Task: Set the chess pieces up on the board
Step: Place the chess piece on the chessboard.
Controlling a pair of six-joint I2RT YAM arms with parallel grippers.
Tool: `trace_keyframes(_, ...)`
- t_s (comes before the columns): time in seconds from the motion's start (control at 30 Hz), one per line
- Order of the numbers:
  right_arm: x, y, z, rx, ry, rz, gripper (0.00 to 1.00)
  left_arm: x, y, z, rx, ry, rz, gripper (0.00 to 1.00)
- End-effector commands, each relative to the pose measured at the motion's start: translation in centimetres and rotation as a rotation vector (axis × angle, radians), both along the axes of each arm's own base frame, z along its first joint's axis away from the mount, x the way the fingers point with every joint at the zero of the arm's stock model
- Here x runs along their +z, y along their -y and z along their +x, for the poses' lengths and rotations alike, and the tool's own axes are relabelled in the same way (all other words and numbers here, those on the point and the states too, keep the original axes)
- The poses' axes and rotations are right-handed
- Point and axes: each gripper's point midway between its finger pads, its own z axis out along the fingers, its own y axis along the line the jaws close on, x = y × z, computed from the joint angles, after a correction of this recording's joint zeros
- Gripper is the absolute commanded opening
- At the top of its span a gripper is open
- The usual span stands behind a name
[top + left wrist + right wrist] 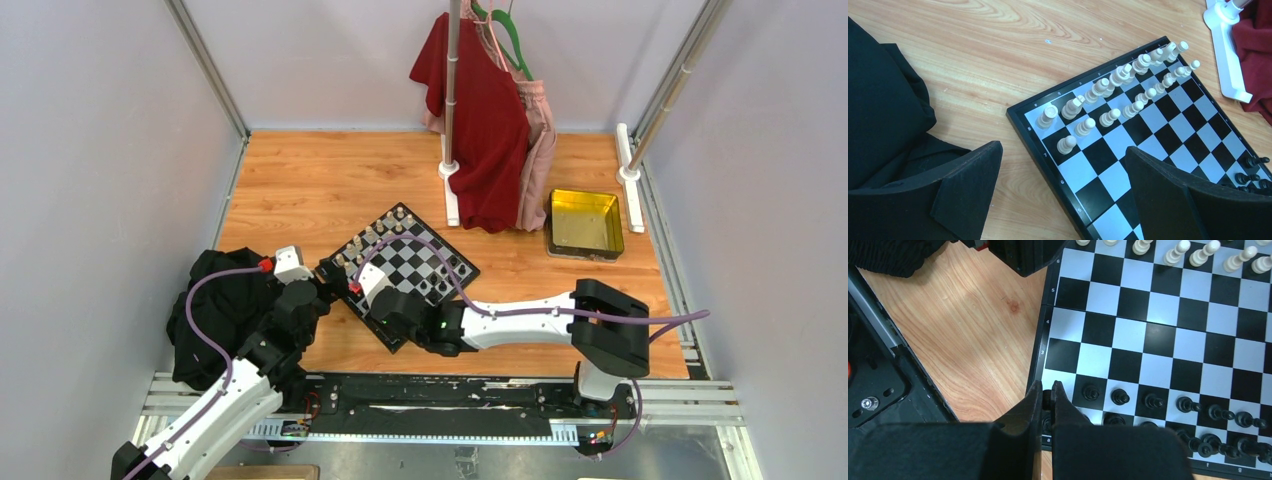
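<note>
My right gripper holds the small black piece. It should next carry the piece down onto the front black row's white end square.
The board lies turned like a diamond on the wooden table. Cream chess pieces stand in two rows along its far-left side. Black chess pieces line the near-right side. My right gripper is low over the board's near corner and shut on a small black piece, which shows between its fingertips. My left gripper hangs open above the board's left corner, near the end cream pawn, with nothing between its fingers.
A heap of black cloth lies left of the board, beside the left arm. A yellow tray sits at the back right. A rack with red and pink garments stands behind the board on white feet.
</note>
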Motion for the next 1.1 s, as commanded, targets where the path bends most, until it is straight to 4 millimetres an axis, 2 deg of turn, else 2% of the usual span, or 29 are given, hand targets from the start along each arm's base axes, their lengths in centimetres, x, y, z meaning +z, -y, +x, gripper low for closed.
trace_keyframes(0.0, 0.2, -1.7, -0.6, 0.025, -0.001, 0.046, 0.0, -0.1, -0.3, 0.0, 0.021, 0.011, -0.006, 1.0)
trace_keyframes(0.6, -3.2, -1.4, 0.1, -0.005, 0.012, -0.021, 0.0, -0.1, -0.2, 0.0, 0.016, 0.011, -0.005, 1.0)
trace_keyframes(1.07, -4.8, -0.7, 1.1, -0.029, 0.014, -0.055, 0.0, -0.1, -0.1, 0.1, 0.012, 0.011, -0.005, 1.0)
